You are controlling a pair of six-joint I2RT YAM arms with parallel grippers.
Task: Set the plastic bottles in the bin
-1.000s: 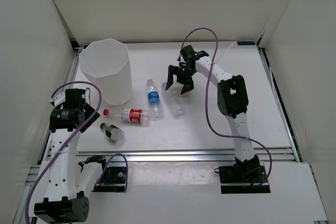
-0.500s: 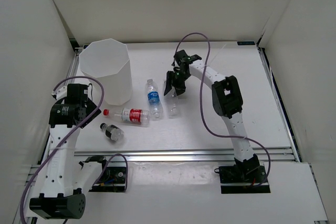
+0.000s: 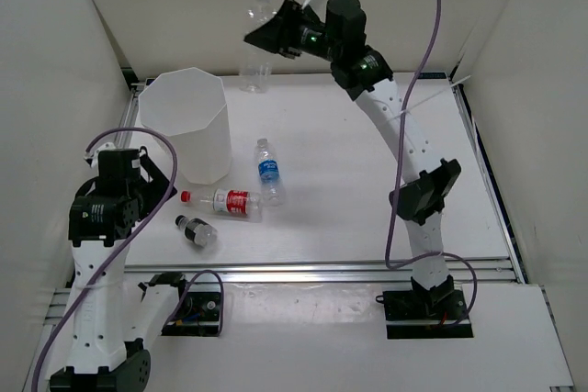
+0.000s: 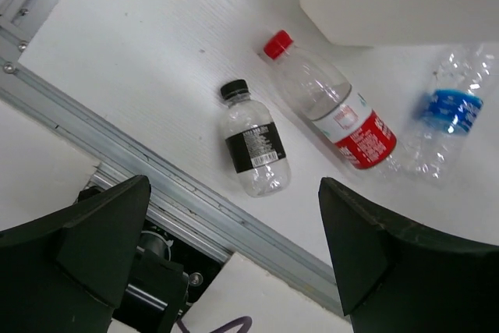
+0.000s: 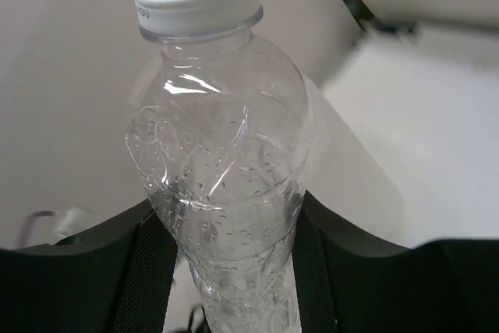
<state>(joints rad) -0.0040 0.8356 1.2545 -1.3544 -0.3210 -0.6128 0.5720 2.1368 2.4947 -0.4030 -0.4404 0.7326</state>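
Note:
My right gripper needs to carry the unlabelled clear bottle, still hanging beside the bin's opening (image 3: 182,103), left in the top view over that opening next, for the release.
High over the back of the table, my right gripper (image 3: 267,39) (image 5: 232,271) is shut on the unlabelled clear bottle (image 3: 254,71) (image 5: 222,154). The bottle stands cap up, up and to the right of the white faceted bin (image 3: 188,126) in the top view. Three bottles lie on the table: blue-labelled (image 3: 269,172) (image 4: 448,115), red-capped with a red label (image 3: 225,201) (image 4: 335,111), and short with a dark label (image 3: 196,231) (image 4: 253,146). My left gripper (image 3: 147,181) (image 4: 234,193) hangs open over the near left edge, above the short bottle, holding nothing.
A metal rail (image 3: 322,273) (image 4: 156,193) runs along the table's near edge, with cables and a mount below it. White walls enclose the table on three sides. A purple cable (image 3: 418,52) loops from the right arm.
My right gripper closed on the unlabelled bottle on the table and lifted it high up toward the back left. The left arm shifted slightly, still open.

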